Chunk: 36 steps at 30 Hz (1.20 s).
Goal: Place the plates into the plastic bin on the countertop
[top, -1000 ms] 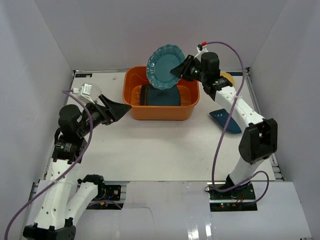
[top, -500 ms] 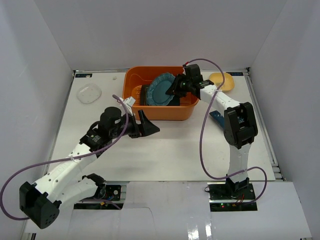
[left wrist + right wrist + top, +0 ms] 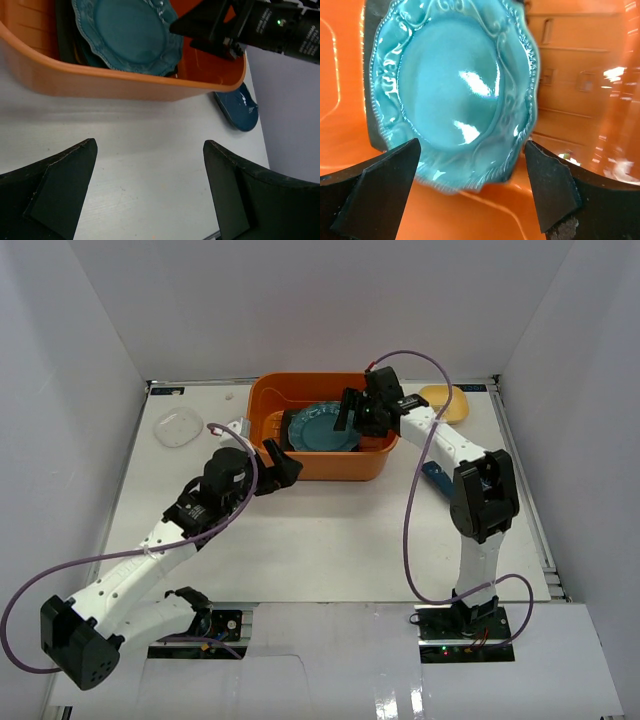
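Observation:
I need to move my right gripper up from the bin (image 3: 322, 468) next, then back and down to the dark teal plate's rim (image 3: 437, 479), because the plate is still outside the bin.
The orange plastic bin (image 3: 322, 468) stands at the back of the white countertop (image 3: 330, 530). A round scalloped teal plate (image 3: 322, 428) lies inside it on a dark plate (image 3: 287, 430), free of any grip. My right gripper (image 3: 349, 414) hovers open just over that plate's right edge; in the right wrist view the teal plate (image 3: 455, 95) sits beyond the spread gripper (image 3: 470, 146). My left gripper (image 3: 279, 458) is open over the countertop at the bin's front left wall (image 3: 100, 82), holding nothing. A small yellow plate (image 3: 445, 400) and a dark teal plate (image 3: 239, 107) lie right of the bin.
A pale translucent dish (image 3: 178, 427) rests at the back left of the countertop. White walls enclose the back and both sides. The right arm's elbow (image 3: 484, 490) stands over the dark teal plate, hiding most of it from above.
The right gripper brought the teal plate down into the bin, then opened and let it go. The left arm swung in from the left towards the bin's front.

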Available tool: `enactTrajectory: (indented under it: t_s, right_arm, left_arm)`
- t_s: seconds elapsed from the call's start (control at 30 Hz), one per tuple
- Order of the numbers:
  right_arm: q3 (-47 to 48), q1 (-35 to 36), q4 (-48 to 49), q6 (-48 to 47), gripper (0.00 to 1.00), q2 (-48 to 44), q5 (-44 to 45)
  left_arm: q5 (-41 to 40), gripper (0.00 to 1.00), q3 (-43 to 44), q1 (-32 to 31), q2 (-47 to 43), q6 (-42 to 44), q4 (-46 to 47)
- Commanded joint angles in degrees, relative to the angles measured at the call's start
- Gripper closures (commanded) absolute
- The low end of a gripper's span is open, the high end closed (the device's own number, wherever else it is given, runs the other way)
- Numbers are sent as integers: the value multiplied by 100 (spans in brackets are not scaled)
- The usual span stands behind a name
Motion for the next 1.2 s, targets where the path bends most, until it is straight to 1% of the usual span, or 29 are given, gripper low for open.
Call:
enactTrajectory:
  t_s: [0.0,0.07,0.1,0.13,0.2,0.23,0.27,0.3,0.33,0.37,0.4,0.43,0.5,0.53,0.57,0.63,0.67,0.7,0.73,0.77,0.8,0.9,0.93,1.0,1.03,1.1,1.17]
  right_arm:
    - [421,37,-97,-537,10,-872,478]
    - [386,-15,-115,-625,10,-1274,496]
    - [212,-50,-63,-608,10,-1434,505]
    - [97,-111,60,-486,10,-1601,444]
    - [-132,-375,105,-345,10,-2058,321]
    - [-542,-471,131,-152,10,-2259,407]
    - [-868,-690,227,-37,8,-2775,600]
    - [-1271,-840,324,112,5,-3067,1054]
    - [-2232,-1015,533,305,4,-3409,1215]
    - [-2764,-1461,640,785,9,-4100,1382]
    - [-3291,-1735,728,999,15,-4438,1680]
    - [-4219,-2286,790,1192,25,-5076,1770]
    - [-4954,-2886,825,1492,27,-5608,1850]
    - [-5262,-3124,860,1537,27,-5819,1789]
    - [-5735,-3570,922,1546,25,-6065,1658]
    - [-6081,-3907,949,1616,22,-6102,1394]
    - [-6222,-4196,966,1625,18,-6059,1254]
    - [-6450,-4321,1062,1651,17,-6024,1069]
    - [-6539,-4400,1124,1686,16,-5997,1068]
    - [-6627,-4505,1211,1730,16,-5919,1068]
    - [-6758,-4541,1334,1774,16,-5848,989]
    - [-6847,-4586,1712,2037,15,-5418,787]
    - [-6882,-4586,1983,2221,16,-5182,743]
    - [-6979,-4577,2318,2398,17,-4900,498]
    - [-7049,-4586,2711,2503,20,-4585,401]
    - [-7102,-4568,2960,2793,26,-4267,321]
    - [-7260,-4568,3381,3056,37,-3871,84]
  left_arm:
    - [-977,2,325,54,-361,246,-8]
    - [-1278,2,491,177,-528,431,-70]
    - [-1653,2,553,195,-546,571,-71]
    - [-1805,2,632,195,-564,842,-71]
    - [-1982,2,886,195,-599,1029,-88]
    - [-1948,2,923,204,-651,1134,-62]
    - [-1886,2,949,204,-713,1178,-1]
    - [-1807,2,958,204,-861,1196,8]
    - [-1537,2,932,195,-941,1240,17]
    - [-1317,2,889,204,-1038,1293,52]
    - [-1053,2,818,204,-1143,1389,70]
    - [-416,2,635,195,-1379,1503,96]
    - [124,2,389,204,-1661,1767,96]
    - [344,2,91,195,-1959,1811,88]
    - [695,2,-42,204,-2109,1846,70]
    - [1092,2,-280,195,-2347,1891,-17]
    - [1242,2,-481,195,-2548,1891,-114]
    - [1269,2,-570,195,-2646,1943,-167]
    - [1270,2,-667,186,-2734,2013,-202]
    - [1191,2,-824,143,-2866,2066,-298]
    - [851,2,-887,81,-2919,2110,-334]
    - [629,2,-949,-138,-3042,2154,-369]
    - [619,2,-949,-252,-3051,2181,-361]
    - [541,2,-958,-341,-3060,2207,-361]
    - [514,2,-966,-437,-3060,2233,-361]
    - [470,2,-966,-508,-3078,2242,-378]
    - [365,2,-966,-569,-3095,2242,-413]
